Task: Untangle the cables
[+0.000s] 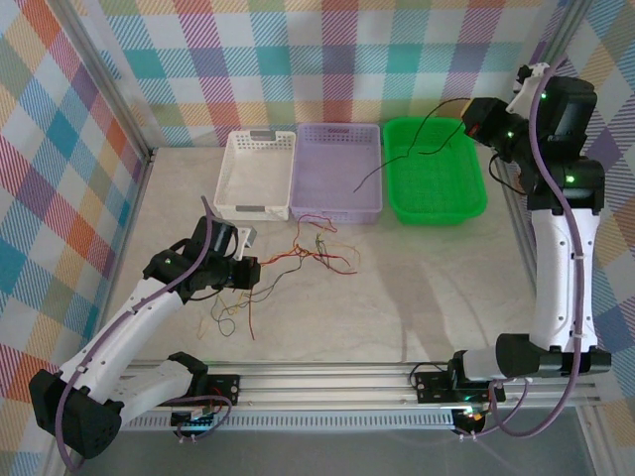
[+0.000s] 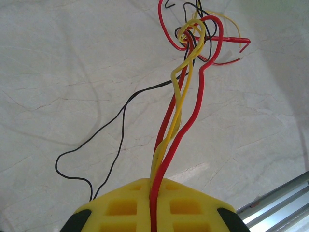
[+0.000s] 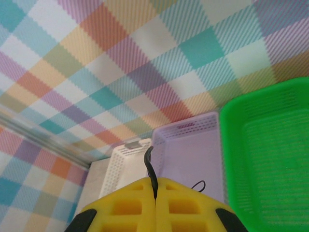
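The robot's right gripper will next tilt down and lower into the green basket (image 3: 268, 157) to let go of the black cable (image 3: 150, 164), because the green basket's opening is still well below the gripper.
The cables (image 1: 317, 248) form a loose red, yellow and black tangle on the table in front of the baskets. My left gripper (image 1: 241, 268) sits low at the tangle's left side. In the left wrist view the left gripper (image 2: 153, 186) is shut on red and yellow cables (image 2: 176, 116) that run up to a knot (image 2: 193, 29); a black strand (image 2: 120, 125) trails to the left. My right gripper (image 1: 474, 121) is raised above the green basket. Seen from its wrist, the right gripper (image 3: 155, 186) is shut on a black cable (image 3: 150, 164), which hangs toward the lilac basket (image 1: 382, 167).
Three baskets stand in a row at the back: white (image 1: 256, 174), lilac (image 1: 337, 169), green (image 1: 437, 174). From the right wrist they appear as white (image 3: 128, 164), lilac (image 3: 193, 150) and green (image 3: 270, 159). Checked walls enclose the table; a metal rail (image 1: 347, 382) runs along the near edge.
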You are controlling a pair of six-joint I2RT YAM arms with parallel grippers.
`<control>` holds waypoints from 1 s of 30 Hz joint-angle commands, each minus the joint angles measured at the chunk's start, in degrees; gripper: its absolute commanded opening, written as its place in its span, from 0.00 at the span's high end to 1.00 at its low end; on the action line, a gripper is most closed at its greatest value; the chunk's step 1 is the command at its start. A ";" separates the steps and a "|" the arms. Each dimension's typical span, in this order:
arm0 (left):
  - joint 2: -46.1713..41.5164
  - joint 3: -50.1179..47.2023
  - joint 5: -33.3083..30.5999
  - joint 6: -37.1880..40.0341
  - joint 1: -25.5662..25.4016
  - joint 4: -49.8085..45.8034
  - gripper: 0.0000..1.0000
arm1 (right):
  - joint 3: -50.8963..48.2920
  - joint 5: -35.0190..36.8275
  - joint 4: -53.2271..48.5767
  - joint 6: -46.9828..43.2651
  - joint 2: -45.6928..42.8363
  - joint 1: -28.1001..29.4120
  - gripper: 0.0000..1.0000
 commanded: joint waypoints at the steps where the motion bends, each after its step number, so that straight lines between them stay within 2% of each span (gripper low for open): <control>1: -0.77 -0.71 0.90 0.88 -0.61 1.57 1.00 | 2.06 6.34 3.02 -2.08 1.90 -0.30 1.00; 10: -0.41 -0.58 0.92 1.23 -0.66 1.48 1.00 | 6.71 11.68 3.52 -5.51 10.62 -0.30 1.00; 16: -0.45 -0.62 0.95 1.27 -0.65 1.54 1.00 | 3.66 15.53 4.66 -7.58 14.06 -0.26 1.00; 20: -0.42 -0.53 1.05 1.40 -0.70 1.41 1.00 | -1.86 15.94 5.75 -7.54 16.29 -0.31 1.00; 30: -1.15 -0.72 0.89 1.40 -0.79 1.38 1.00 | -4.28 15.84 0.05 -6.64 29.97 -0.30 1.00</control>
